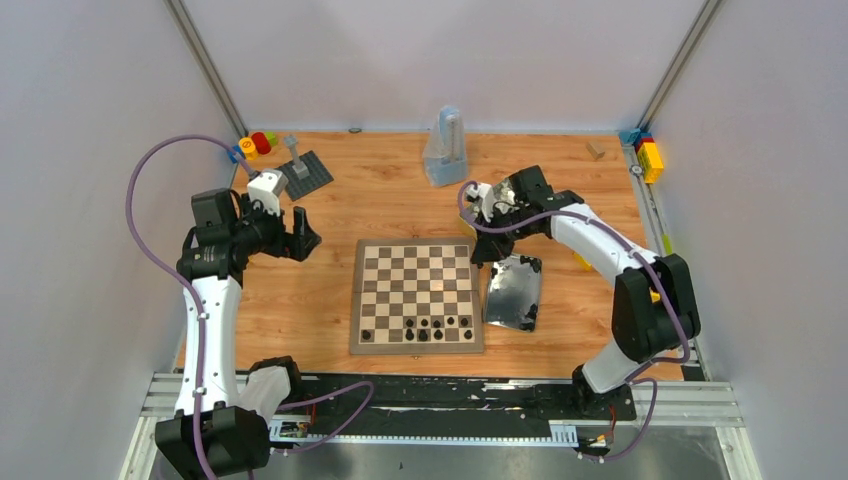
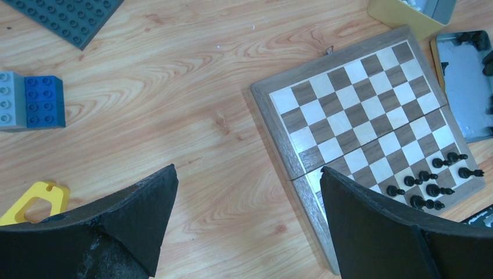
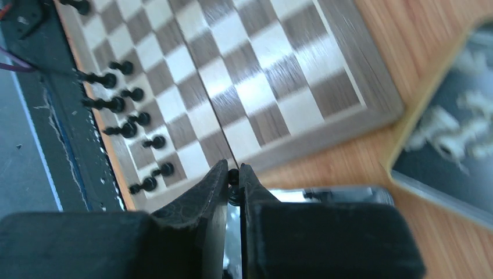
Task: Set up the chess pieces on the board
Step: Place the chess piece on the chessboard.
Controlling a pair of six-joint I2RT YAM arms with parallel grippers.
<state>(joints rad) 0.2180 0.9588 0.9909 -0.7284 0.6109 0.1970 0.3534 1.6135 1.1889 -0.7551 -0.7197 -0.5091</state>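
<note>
The squares along the board's fold (image 1: pixel 437 288) (image 3: pixel 208 81) are empty. My right gripper will move the pinched piece inward and slightly back next, then lower it beside that fold.
The board (image 1: pixel 415 262) lies in the middle of the table. Several black chess pieces (image 1: pixel 437 325) stand on its two near rows; they also show in the left wrist view (image 2: pixel 430 186) and the right wrist view (image 3: pixel 125 110). My right gripper (image 1: pixel 487 250) hangs over the gap between the board's right edge and a shiny metal tin (image 1: pixel 515 292). It is shut on a small black chess piece (image 3: pixel 234 179), pinched between the fingertips. Blurred white pieces (image 3: pixel 453 136) lie in a yellow-rimmed tin. My left gripper (image 2: pixel 247 174) is open and empty over bare table left of the board (image 2: pixel 349 104).
A dark grey studded plate with a post (image 1: pixel 305 172) and coloured blocks (image 1: pixel 255 143) sit at the back left. A clear container (image 1: pixel 445 150) stands at the back middle. More blocks (image 1: pixel 650 155) lie at the back right. A blue block (image 2: pixel 43 102) and a yellow part (image 2: pixel 29 200) lie near my left gripper.
</note>
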